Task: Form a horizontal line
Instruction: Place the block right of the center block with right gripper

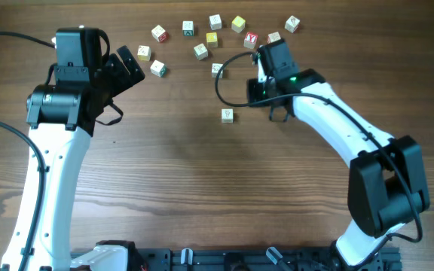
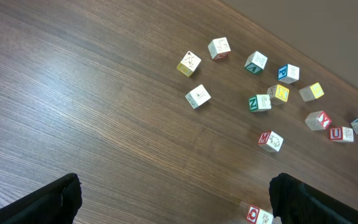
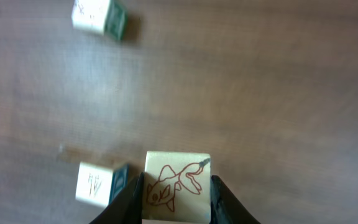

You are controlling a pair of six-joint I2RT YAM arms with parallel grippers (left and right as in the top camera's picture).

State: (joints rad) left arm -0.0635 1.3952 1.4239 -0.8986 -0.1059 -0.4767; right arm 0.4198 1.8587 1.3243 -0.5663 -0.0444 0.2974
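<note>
I will next lower the cube in my right gripper and bring it back toward the lone pale cube.
No horizontal line of cubes shows in any view. My right gripper [image 3: 173, 194] is shut on a pale wooden cube [image 3: 176, 180] with a red fish drawing, held just above the table. Left of it lies a pale cube with a dark side face [image 3: 96, 182]. From overhead the right gripper [image 1: 266, 66] sits below the scattered cubes, and its cube is hidden under the wrist. One pale cube [image 1: 227, 115] lies alone near the table's middle. My left gripper [image 1: 132, 65] is open at the upper left, holding nothing. Its fingers [image 2: 55, 200] straddle bare wood.
Several loose letter cubes [image 1: 202, 50] with red, yellow and green faces lie scattered along the far edge. One red-faced cube [image 2: 258, 215] sits beside the left gripper's right finger. A black cable [image 1: 228, 75] loops left of the right wrist.
</note>
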